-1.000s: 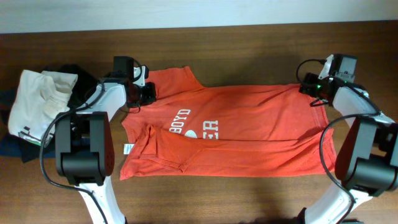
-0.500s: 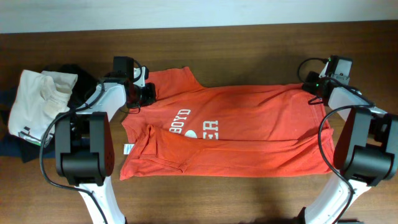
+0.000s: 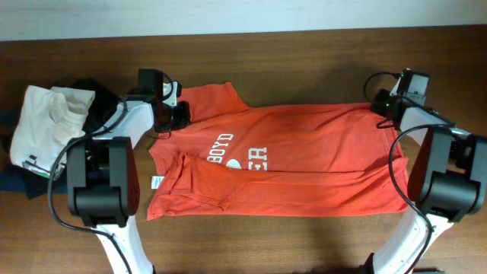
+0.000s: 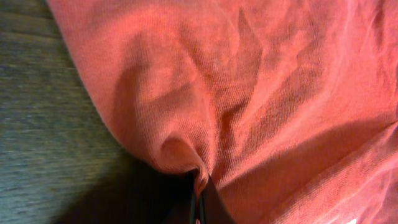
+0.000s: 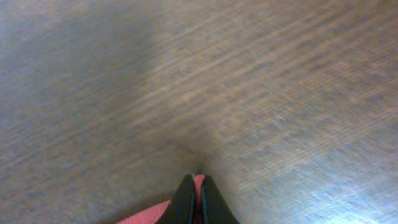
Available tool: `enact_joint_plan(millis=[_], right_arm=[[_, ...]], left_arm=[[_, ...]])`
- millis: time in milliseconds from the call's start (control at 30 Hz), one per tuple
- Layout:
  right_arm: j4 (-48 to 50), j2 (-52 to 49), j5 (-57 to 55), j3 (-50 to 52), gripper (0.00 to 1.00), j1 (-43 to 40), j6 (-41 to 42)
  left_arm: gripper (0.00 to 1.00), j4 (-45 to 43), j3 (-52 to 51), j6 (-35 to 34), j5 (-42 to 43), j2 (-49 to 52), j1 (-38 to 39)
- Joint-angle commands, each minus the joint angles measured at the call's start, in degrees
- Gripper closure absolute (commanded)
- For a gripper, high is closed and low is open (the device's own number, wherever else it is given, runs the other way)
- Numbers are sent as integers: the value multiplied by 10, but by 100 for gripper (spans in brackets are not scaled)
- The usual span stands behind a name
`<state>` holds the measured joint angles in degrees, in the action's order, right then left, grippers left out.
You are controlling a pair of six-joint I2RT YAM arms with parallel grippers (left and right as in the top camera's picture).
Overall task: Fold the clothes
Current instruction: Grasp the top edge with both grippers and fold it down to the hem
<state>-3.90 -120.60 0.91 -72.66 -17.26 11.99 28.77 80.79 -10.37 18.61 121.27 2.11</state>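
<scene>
I will next bring my left gripper back over the hem's end by the white tag (image 3: 176, 187) and let go of the fabric, because the lettered part lies open beyond the folded hem.
The clothes, a red-orange T-shirt (image 3: 304, 156) with white "BOYD" lettering, lie spread across the table, the bottom hem folded up. My left gripper (image 3: 184, 114) is at the shirt's top left corner. In the left wrist view it (image 4: 199, 190) is shut on a pinched fold of the red fabric (image 4: 249, 81). My right gripper (image 3: 382, 106) is at the shirt's top right corner. The right wrist view shows it (image 5: 198, 180) shut with a sliver of red cloth (image 5: 146, 214) between the dark fingertips.
A heap of white, black and navy garments (image 3: 46, 122) lies at the table's left edge, beside the left arm. Brown wooden table (image 3: 304, 61) stretches behind the shirt to a pale wall. Both arm bases stand at the front corners.
My right gripper has closed on the shirt's top right corner, and its arm has drawn in slightly. The left gripper and the shirt have not moved.
</scene>
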Motion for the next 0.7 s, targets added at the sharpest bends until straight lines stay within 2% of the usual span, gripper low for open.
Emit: enact_joint_plan(millis=[0,100,200,233,300,367,467,667], right_arm=[[-56,70,-1,-4,96,-18,3],[-211,141,-1,-4,96,-19,5],[-334,198,-22,-4,96,-25,5],[-402,212,-30,-4,96,-33,5],[-484,215,-59,-4,96,-48,5],[-531,215,-83,-4,96,-69,5],[-560,214,-82,-2,95,-87,5],[-597,209,-124,15,94,-87,10]], left_arm=[[99,1,49,-3,21,-45,-20],[100,64,54,-3,37,-97,-21],[99,161,54,-3,26,-151,-28],[99,215,54,-3,22,-164,-34],[100,297,54,-3,-35,-166,-36],[100,353,54,-3,-86,-166,-37],[99,410,49,-3,-92,-166,-36],[99,429,-48,-3,-63,-166,-36]])
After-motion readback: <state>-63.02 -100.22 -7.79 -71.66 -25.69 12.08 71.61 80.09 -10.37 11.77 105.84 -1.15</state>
